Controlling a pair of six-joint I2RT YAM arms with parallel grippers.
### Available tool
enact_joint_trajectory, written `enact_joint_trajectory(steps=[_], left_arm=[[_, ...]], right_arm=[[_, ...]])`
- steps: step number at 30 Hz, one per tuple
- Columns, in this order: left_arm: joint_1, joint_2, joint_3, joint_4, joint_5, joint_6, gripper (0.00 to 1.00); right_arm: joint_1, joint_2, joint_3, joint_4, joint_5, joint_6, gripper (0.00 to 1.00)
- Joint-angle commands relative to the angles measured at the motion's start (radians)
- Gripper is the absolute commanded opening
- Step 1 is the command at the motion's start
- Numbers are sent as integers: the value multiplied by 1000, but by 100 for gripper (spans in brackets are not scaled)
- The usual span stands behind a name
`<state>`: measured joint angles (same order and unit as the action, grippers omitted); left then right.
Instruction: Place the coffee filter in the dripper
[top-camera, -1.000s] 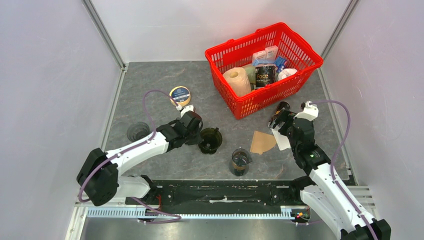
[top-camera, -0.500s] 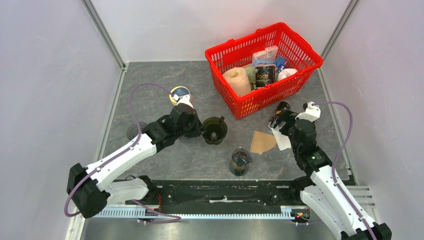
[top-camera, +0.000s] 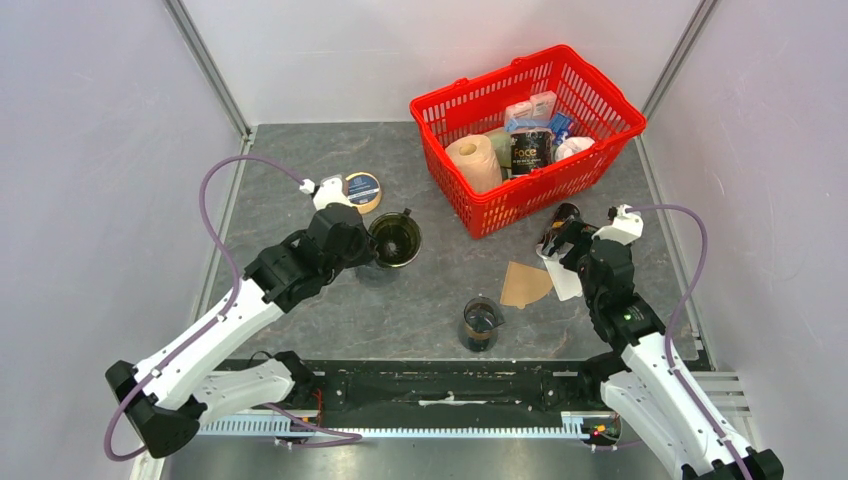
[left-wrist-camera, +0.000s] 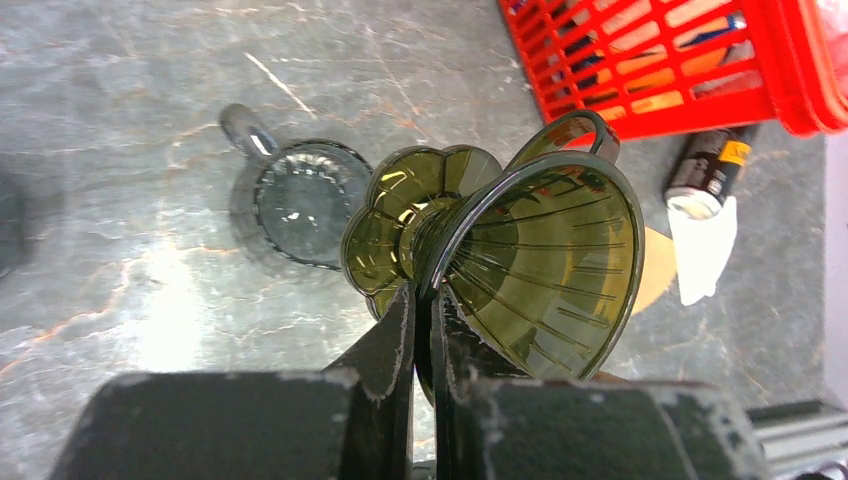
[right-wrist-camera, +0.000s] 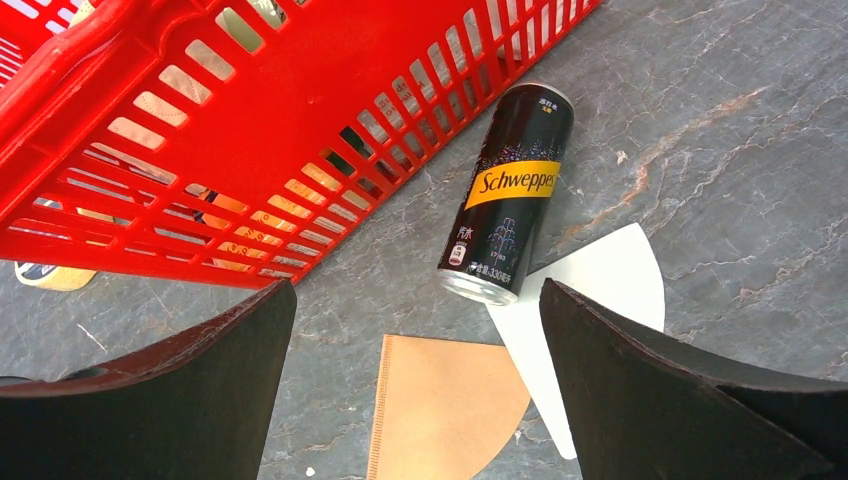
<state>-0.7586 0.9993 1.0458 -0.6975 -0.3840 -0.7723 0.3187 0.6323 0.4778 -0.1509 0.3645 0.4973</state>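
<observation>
The base of the dripper's cone is hanging beside the glass's opening, so I will move my left gripper to the left in the top view and lower the dripper onto the handled glass.
My left gripper is shut on the rim of the olive-green see-through dripper and holds it off the table, left of centre. In the left wrist view the fingers pinch the dripper's wall, and its cone opens upward. The brown coffee filter lies flat on the table at the right, overlapping a white filter. My right gripper hovers open above both. In its view the brown filter lies between the wide-apart fingers of the gripper, which hold nothing.
A red basket of goods stands at the back right. Just in front of it a black Schweppes can lies partly on the white filter. A glass cup stands near the front and a round tin behind the dripper.
The left arm has lifted the dripper and carried it back and to the left, away from the glass cup. The right gripper has barely moved and stays open.
</observation>
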Motion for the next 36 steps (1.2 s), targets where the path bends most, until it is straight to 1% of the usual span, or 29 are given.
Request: enact_joint_trajectory(steps=[1,3,5,8,11,14,18,20,36], left_arm=[[9,-30,48,-41,-140,-5,2],[17,-31,55,-53,-164,-12,2],[32,-28,57,-57,-159,-17,2],[73,-14,51,-63,-124,-30,2],[138,-10,34,-62,-72,-46,2],[203,-24,-18,-11,-1,-61,2],[323,-42,-96,87,194,-82,2],[357,-41,-114,105,247,-90,2],[393,8,-139,135,298,-105,2]], right_arm=[[0,0,-7,28,26,7,99],[0,6,-6,28,24,7,99],[0,10,-5,28,23,6,99],[1,18,-4,28,22,5,99],[0,20,-2,27,22,5,99],[0,23,-4,30,21,5,99],[0,41,1,31,12,3,99],[0,49,2,30,10,2,99],[0,63,5,30,5,1,99]])
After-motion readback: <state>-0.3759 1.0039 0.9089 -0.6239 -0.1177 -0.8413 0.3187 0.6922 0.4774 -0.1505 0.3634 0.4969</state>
